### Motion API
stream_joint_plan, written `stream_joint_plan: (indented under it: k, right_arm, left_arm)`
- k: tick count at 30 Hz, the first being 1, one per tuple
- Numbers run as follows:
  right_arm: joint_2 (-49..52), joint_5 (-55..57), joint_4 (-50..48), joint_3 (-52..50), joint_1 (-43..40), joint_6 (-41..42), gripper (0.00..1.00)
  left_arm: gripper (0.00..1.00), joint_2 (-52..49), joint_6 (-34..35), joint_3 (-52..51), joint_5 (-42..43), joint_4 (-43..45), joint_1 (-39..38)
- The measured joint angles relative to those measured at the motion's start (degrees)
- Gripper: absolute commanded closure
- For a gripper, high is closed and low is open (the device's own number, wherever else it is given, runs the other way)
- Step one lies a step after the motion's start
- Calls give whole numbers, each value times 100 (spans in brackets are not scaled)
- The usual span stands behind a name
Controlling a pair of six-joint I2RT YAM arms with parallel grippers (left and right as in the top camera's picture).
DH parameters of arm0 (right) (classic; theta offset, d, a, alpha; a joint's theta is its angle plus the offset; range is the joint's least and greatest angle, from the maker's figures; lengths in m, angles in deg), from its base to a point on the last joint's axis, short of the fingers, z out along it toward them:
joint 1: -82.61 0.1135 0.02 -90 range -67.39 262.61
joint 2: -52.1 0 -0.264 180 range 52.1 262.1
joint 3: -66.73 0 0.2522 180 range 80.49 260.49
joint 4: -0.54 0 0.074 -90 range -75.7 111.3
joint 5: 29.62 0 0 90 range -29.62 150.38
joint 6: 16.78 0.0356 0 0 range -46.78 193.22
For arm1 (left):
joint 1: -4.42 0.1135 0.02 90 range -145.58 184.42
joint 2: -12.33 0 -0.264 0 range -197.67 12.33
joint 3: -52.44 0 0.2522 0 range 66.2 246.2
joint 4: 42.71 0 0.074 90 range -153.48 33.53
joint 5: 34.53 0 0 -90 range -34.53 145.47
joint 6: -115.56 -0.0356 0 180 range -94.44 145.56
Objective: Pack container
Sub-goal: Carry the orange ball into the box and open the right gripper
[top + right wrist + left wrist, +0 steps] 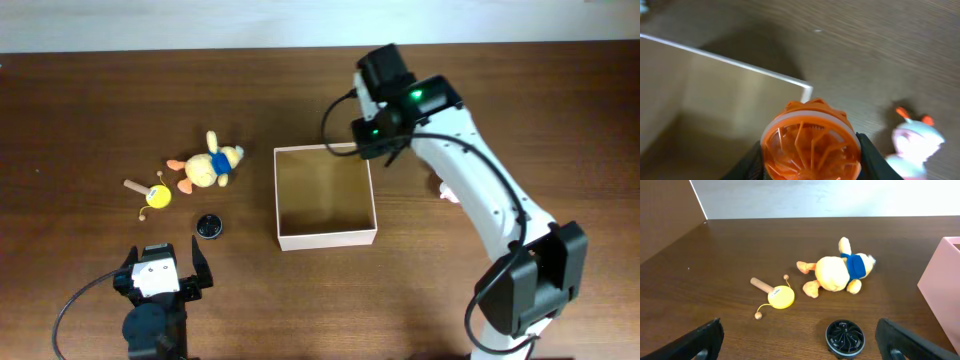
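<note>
My right gripper moves to the left in the overhead view next, then lowers and releases the orange disc.
The container (325, 238), a square shallow cardboard box with white walls and a tan inside, sits mid-table; its corner shows in the right wrist view (740, 70) and its side wall in the left wrist view (940, 285). My right gripper (810, 150) is shut on an orange finned disc toy (810, 137), held over the box's far right corner; the arm's wrist (385, 125) hides it from overhead. My left gripper (800, 342) is open and empty near the front edge (160, 275), with a black finned disc (845, 337) just ahead and to the right of its fingers on the table.
A yellow plush duck with a blue scarf (208, 165) and a small yellow rattle drum with a wooden handle (152, 193) lie left of the box. The black disc (207, 226) lies below them. A white and pink toy (915, 140) lies right of the box.
</note>
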Motion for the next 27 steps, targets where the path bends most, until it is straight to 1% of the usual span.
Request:
stream_joint_plan:
  k: [8,18,27]
  right_arm:
    - [50,24,-247,0,369,356,73]
    - [857,90,-299,0,446,710,73]
    - [1130,90,-420,0,463,756,73]
  left_arm:
    - [1,0,0,0,0,0,0]
    - [1,0,0,0,0,0,0]
    - [1,0,0,0,0,0,0]
